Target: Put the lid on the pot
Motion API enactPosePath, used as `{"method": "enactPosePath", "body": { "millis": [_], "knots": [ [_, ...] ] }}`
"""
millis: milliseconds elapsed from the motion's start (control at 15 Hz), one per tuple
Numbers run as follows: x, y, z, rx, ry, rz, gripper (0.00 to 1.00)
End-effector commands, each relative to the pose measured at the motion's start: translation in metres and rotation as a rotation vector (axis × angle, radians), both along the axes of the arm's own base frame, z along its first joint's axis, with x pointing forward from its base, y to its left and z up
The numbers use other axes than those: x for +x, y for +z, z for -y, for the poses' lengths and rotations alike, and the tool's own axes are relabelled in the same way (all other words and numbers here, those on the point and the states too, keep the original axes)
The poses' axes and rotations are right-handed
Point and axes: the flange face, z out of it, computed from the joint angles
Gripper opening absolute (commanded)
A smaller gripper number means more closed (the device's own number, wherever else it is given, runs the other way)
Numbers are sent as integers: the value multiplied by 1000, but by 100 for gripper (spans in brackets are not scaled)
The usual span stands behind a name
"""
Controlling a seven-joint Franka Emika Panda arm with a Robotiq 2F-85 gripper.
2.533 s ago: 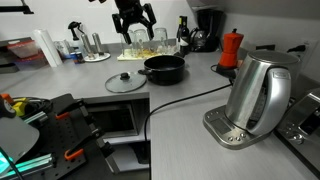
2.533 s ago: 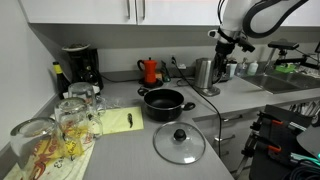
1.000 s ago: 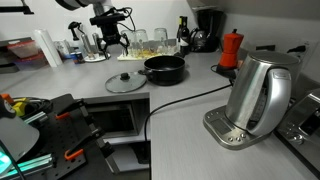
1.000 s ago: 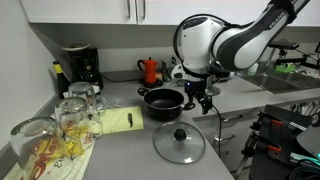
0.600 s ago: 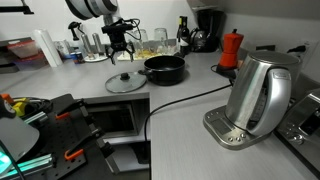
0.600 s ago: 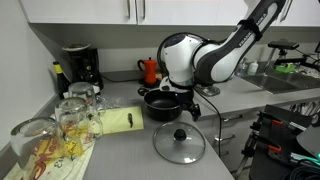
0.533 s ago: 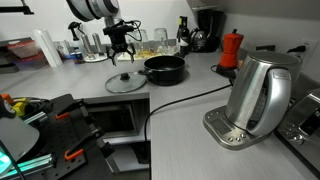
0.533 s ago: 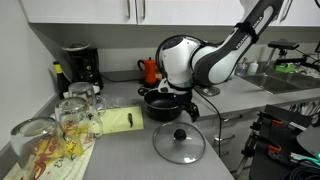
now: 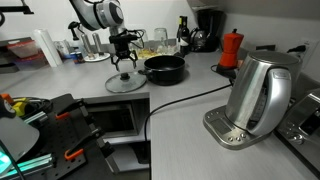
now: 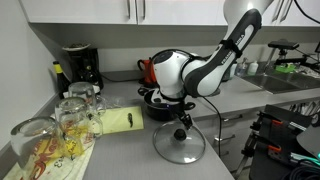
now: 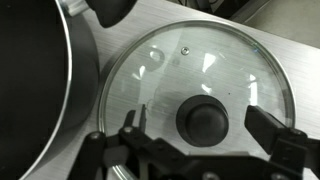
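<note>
The lid's black centre knob (image 9: 125,77) (image 11: 206,122) is between my fingers but still below them. My gripper will lower its open fingers onto the knob next.
The clear glass lid (image 9: 125,83) with metal rim and black knob lies flat on the grey counter beside the black pot (image 9: 164,68). In another exterior view the lid (image 10: 179,146) lies in front of the pot (image 10: 163,103). My gripper (image 9: 124,65) hangs just above the lid's knob, fingers open; it shows too in an exterior view (image 10: 183,124). In the wrist view the open fingers (image 11: 202,122) straddle the knob (image 11: 203,119) without touching it. The pot's rim (image 11: 60,80) fills the left of that view.
A steel kettle (image 9: 257,95) on its base stands near the front. A red moka pot (image 9: 231,48) and a coffee machine (image 10: 78,66) stand at the back. Glasses (image 10: 70,118) and a yellow notepad (image 10: 117,121) sit beside the pot. A black cable (image 9: 190,98) crosses the counter.
My gripper has moved from high above the back of the counter down over the lid's knob. Lid and pot have not moved.
</note>
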Motion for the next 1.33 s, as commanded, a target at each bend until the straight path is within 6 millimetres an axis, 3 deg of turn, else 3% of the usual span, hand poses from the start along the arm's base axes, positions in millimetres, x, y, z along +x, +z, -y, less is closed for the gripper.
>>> {"method": "enactPosePath", "body": {
  "millis": [0,267,533,1067,1267],
  "knots": [
    [17,-21,-5,-25,23,3,100],
    [26,-42,-6,-30,17,-11,100],
    [28,-48,-12,-11,13,-14,100],
    [13,-26,-37,2,51,17,100],
    [17,-26,-35,8,48,13,100]
  ]
}}
